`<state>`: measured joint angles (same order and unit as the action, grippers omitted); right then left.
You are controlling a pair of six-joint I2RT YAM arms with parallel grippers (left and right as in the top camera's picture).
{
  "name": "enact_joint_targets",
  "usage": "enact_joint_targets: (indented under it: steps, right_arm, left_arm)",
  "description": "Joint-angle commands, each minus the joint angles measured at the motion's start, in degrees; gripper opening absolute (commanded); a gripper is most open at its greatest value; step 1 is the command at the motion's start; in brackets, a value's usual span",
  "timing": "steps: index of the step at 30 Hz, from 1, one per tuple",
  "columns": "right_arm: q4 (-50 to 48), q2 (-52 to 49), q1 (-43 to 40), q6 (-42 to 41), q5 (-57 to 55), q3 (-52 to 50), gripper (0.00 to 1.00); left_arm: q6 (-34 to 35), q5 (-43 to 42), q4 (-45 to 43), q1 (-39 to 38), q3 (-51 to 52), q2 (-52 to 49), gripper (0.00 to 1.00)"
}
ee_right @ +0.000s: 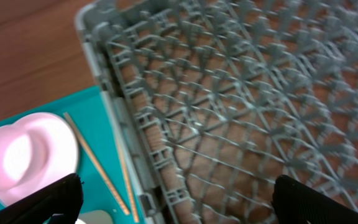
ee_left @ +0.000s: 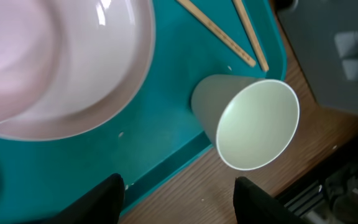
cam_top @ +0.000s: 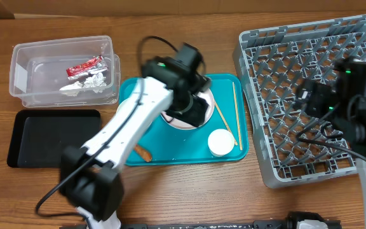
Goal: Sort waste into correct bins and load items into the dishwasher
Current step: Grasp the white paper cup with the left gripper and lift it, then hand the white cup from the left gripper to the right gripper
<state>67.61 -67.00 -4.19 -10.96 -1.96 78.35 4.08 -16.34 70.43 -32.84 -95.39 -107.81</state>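
Observation:
The white cup is below my left gripper and to its right in the overhead view, so I will next lower the open fingers that way onto the cup's upturned rim [cam_top: 211, 142] [ee_left: 220, 138].
My left gripper [cam_top: 192, 109] hangs open and empty over the teal tray, above the pale pink plate [cam_top: 184, 123] [ee_left: 114, 87] with the pink bowl [ee_left: 23, 56] [ee_right: 17, 155] on it. Its jaws [ee_left: 179, 199] sit well inside the tray's front edge, near the white cup [cam_top: 221, 142] [ee_left: 253, 124]. Two chopsticks [cam_top: 236, 114] [ee_left: 219, 31] [ee_right: 98, 168] lie on the tray's right side. A carrot [cam_top: 144, 153] lies at the tray's front left. My right gripper [cam_top: 310, 95] [ee_right: 173, 199] is open and empty above the left part of the grey dish rack [cam_top: 310, 57] [ee_right: 241, 106]. The small white bowl is only partly in view.
The clear tub [cam_top: 30, 57] at the back left holds the red-and-silver wrapper [cam_top: 84, 65] and crumpled white paper [cam_top: 88, 83]. The black tray [cam_top: 49, 137] lies in front of it. The teal tray [cam_top: 189, 152] sits between these bins and the rack.

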Motion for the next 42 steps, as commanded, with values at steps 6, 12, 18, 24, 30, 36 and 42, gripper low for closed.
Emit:
enact_joint_targets:
  steps: [6,12,18,24,30,36,42]
  right_arm:
    - [2.86,0.07,-2.05,-0.87,-1.42,1.18,1.00]
    - [3.04,0.07,-2.05,-0.85,-1.42,1.18,1.00]
    - [3.48,0.07,-2.05,-0.85,-1.44,1.18,1.00]
    - [2.80,0.02,-2.05,-0.87,-3.65,1.18,1.00]
    - [-4.17,-1.70,-2.05,-2.27,1.53,1.16,1.00]
    - [-10.27,-7.43,-1.99,21.00,49.88,1.16,1.00]
    - [-9.16,-12.63,-1.92,32.96,73.24,1.16,1.00]
  left_arm:
    - [-4.31,-1.11,-1.81,-4.76,-0.33,-8.87,0.59]
    - [-4.31,-1.33,-1.40,-4.87,-0.33,-12.85,0.38]
    - [-4.31,-2.14,-1.46,-4.87,-0.37,-13.05,0.04]
    - [-6.29,-3.61,5.03,-0.76,-7.43,-12.79,0.04]
    - [-8.37,-18.03,5.01,8.46,-19.47,-11.32,0.04]
    - [-6.19,-50.38,-1.33,16.92,-21.70,-11.50,0.04]
    - [-6.21,-64.94,-1.51,20.48,-21.70,-11.56,0.04]
